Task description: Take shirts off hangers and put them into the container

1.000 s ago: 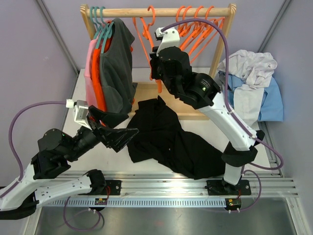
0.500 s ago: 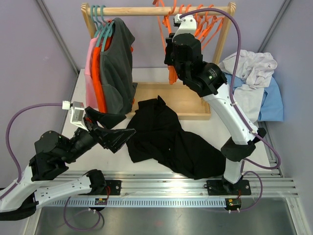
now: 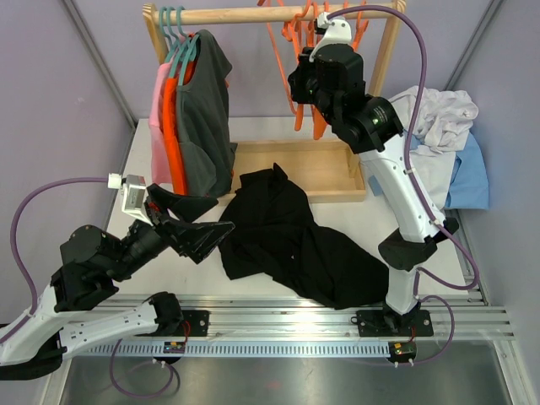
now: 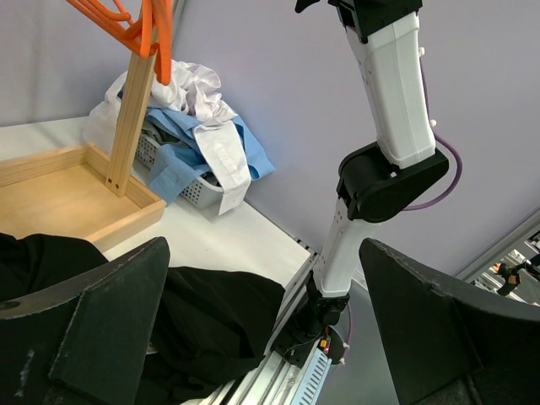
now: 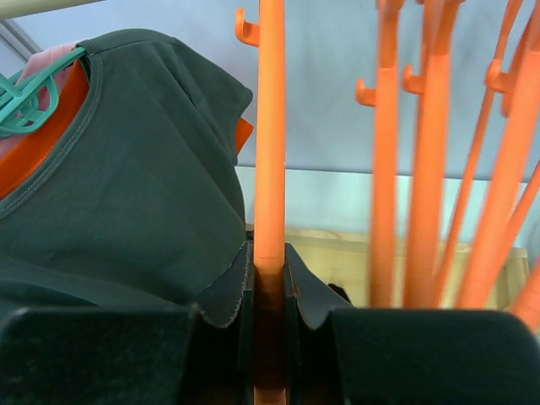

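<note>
The black shirt (image 3: 287,240) already lies off its hanger, so next I will move the bare orange hanger in my right gripper slightly toward the dark grey shirt and open.
A black shirt (image 3: 287,240) lies crumpled on the table in front of the rack. Dark grey (image 3: 207,110), orange (image 3: 173,135) and pink (image 3: 158,110) shirts hang on teal hangers (image 3: 173,34) at the rail's left end. My right gripper (image 3: 304,89) is up near the rail, shut on the straight bar of a bare orange hanger (image 5: 270,126) that stands upright between its pads (image 5: 269,261). My left gripper (image 3: 221,215) hovers open beside the black shirt's (image 4: 211,312) left edge, nothing in it (image 4: 261,295). The container (image 4: 198,192) at the right holds white and light blue shirts (image 3: 439,139).
The wooden rack has a top rail (image 3: 245,15) and a flat tray base (image 3: 321,173). Several bare orange hangers (image 5: 439,169) hang beside the held one. The purple side walls stand close on both sides. A metal rail (image 3: 278,325) runs along the near edge.
The right arm has swung right, carrying the orange hanger along the rail among the other orange ones. The left gripper drew back slightly and stayed open. The black shirt has not moved.
</note>
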`<state>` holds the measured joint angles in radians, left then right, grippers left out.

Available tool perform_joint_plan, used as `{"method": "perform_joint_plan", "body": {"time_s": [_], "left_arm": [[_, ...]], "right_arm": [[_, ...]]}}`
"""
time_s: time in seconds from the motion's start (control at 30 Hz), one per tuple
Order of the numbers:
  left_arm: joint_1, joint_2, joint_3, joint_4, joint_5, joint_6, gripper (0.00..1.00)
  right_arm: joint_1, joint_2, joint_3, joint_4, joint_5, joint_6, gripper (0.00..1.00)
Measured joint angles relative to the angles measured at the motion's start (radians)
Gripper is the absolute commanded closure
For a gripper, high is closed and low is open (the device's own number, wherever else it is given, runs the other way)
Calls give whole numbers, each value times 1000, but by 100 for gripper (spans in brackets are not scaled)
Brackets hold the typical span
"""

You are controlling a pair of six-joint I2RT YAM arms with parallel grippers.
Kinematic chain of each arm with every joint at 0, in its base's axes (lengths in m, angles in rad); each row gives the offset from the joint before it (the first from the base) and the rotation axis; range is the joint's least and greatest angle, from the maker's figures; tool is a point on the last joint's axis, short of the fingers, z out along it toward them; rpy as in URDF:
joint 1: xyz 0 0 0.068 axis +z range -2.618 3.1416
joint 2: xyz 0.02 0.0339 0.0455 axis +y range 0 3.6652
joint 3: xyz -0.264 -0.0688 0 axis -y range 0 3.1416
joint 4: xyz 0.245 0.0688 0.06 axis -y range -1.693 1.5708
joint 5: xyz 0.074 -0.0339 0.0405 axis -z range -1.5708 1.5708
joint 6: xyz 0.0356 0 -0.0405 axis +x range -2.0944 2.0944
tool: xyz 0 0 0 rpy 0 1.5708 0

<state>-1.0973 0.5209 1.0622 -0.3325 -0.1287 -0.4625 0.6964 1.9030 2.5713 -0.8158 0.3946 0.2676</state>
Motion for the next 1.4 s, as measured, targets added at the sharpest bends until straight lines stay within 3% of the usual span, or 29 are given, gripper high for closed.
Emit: {"method": "perform_joint_plan", "body": {"time_s": [0.63, 0.67, 0.73, 0.77, 0.8, 0.93, 1.0, 1.27, 1.4], "left_arm": [[0, 8, -5, 2, 0, 0, 1], [0, 8, -5, 1, 0, 0, 1], [0, 9, -5, 1, -1, 0, 1], [0, 10, -5, 1, -1, 0, 1], [0, 10, -5, 1, -2, 0, 1], [0, 11, -5, 1, -7, 1, 1], [0, 14, -5, 1, -8, 1, 1], [0, 31, -27, -6, -19, 1, 1], [0, 48, -55, -11, -26, 0, 1]], "right_arm": [[-17, 29, -47, -42, -100, 30, 100], [-17, 29, -47, -42, -100, 27, 74], [-17, 26, -53, -44, -102, 25, 51], [-17, 19, -69, -47, -105, 20, 35], [-16, 10, -94, -48, -113, 14, 26], [-4, -113, -321, -10, -208, -29, 5], [20, -231, -485, 55, -277, -42, 0], [240, -751, -1087, 282, -408, -58, 1], [270, -842, -1357, 342, -348, 6, 1]]}}
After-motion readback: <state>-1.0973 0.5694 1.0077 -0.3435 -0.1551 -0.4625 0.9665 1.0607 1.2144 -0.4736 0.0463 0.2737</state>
